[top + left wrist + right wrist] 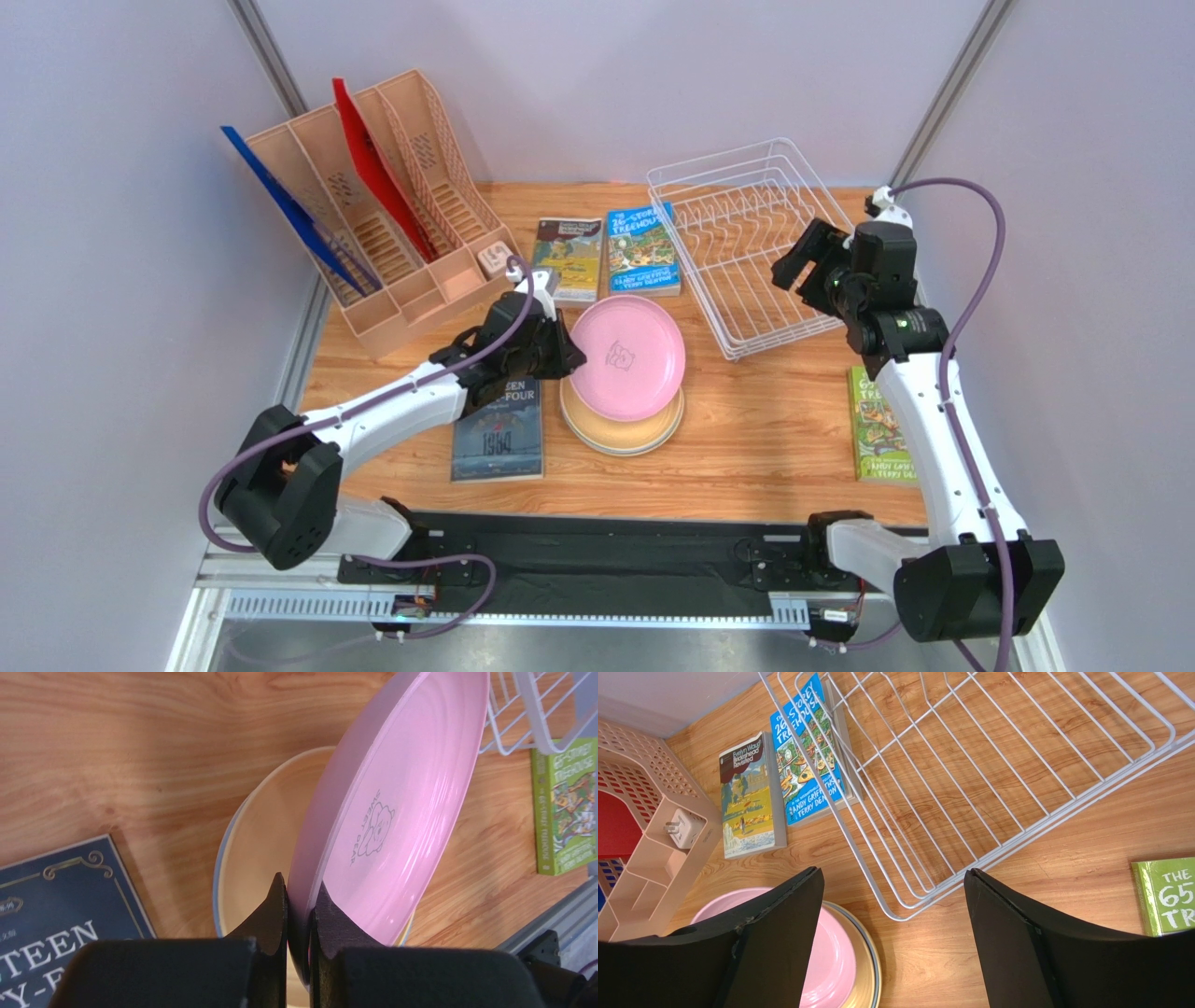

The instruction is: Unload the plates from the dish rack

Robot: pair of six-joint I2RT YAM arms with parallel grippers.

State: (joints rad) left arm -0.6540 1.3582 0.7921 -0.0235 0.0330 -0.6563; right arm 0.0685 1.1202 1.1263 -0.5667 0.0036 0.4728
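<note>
I need to move my left gripper back slightly next and then lower the pink plate onto the yellow-tan plate, because that plate's near edge still shows uncovered.
The pink plate [627, 357] hangs tilted just above a stack of plates [622, 427] in the table's middle. My left gripper [558, 340] is shut on the pink plate's left rim; in the left wrist view the fingers [275, 910] pinch the pink plate [393, 812] over a yellow-tan plate [263, 840] with a blue rim under it. The white wire dish rack [751, 245] stands at the back right with no plates in it. My right gripper [811, 266] is open and empty above the rack's right edge. The rack [990, 763] and the plates [836, 952] show in the right wrist view.
A peach file organiser [372, 210] with blue and red folders stands back left. Two books [606, 252] lie behind the stack, a dark book [501, 427] to its left, a green book [877, 420] at the right edge.
</note>
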